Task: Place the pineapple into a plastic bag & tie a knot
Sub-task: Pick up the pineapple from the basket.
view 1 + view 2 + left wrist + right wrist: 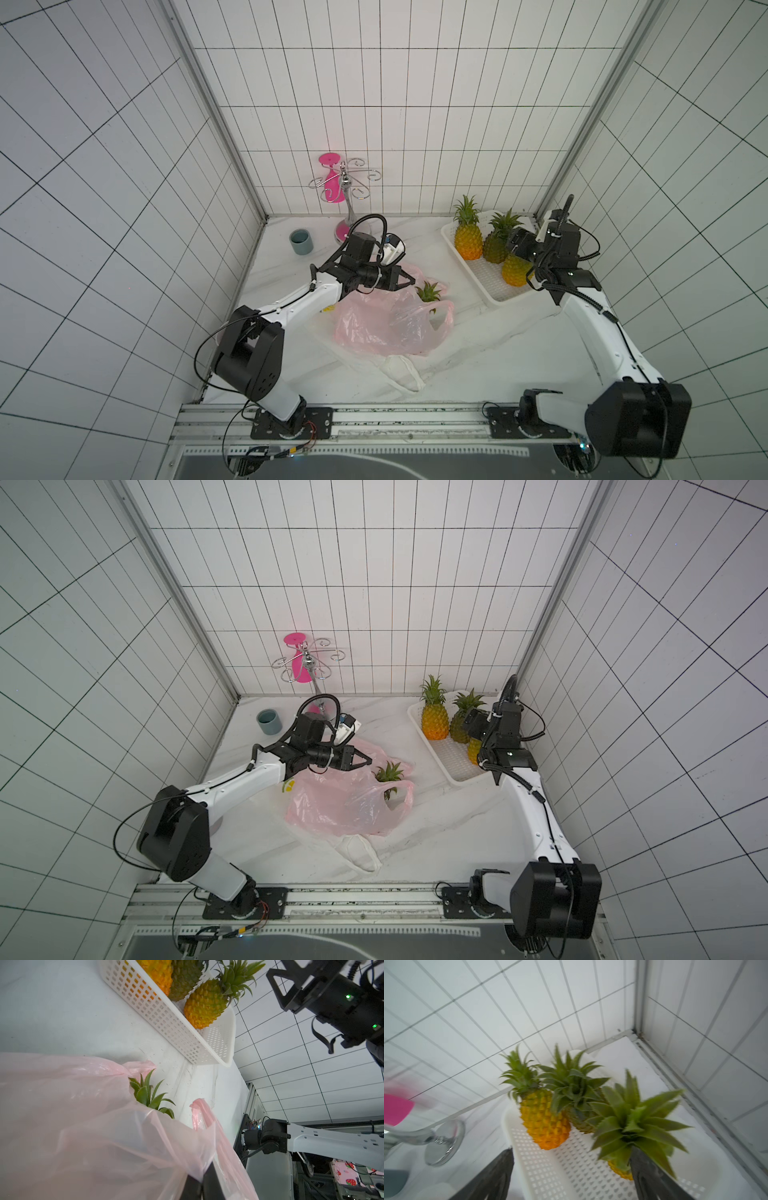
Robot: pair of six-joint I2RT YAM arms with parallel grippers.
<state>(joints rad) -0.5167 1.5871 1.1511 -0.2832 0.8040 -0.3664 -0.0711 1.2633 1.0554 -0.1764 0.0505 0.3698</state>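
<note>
My open right gripper should next go down and put its fingers around the nearest pineapple's top (632,1126), as those leaves stand below it, beside just one finger.
A pink plastic bag (374,328) (332,808) (83,1126) lies crumpled mid-table. A pineapple's green crown (430,291) (388,771) (149,1095) pokes out at the bag's mouth between the handles. Its body is hidden by the film. My left gripper (409,280) (365,760) (202,1178) is shut on a fold of the bag's rim, lifting it slightly. My right gripper (517,245) (571,1149) hangs open over the white basket (451,237) (512,1126), with nothing between its fingers. One finger stands beside the nearest pineapple's crown (633,1126).
The basket (415,717) (166,1012) at the back right holds three upright pineapples (468,239). A teal cup (301,242) and a chrome rack with a pink glass (332,183) stand at the back. A white bag (403,370) lies in front of the pink one.
</note>
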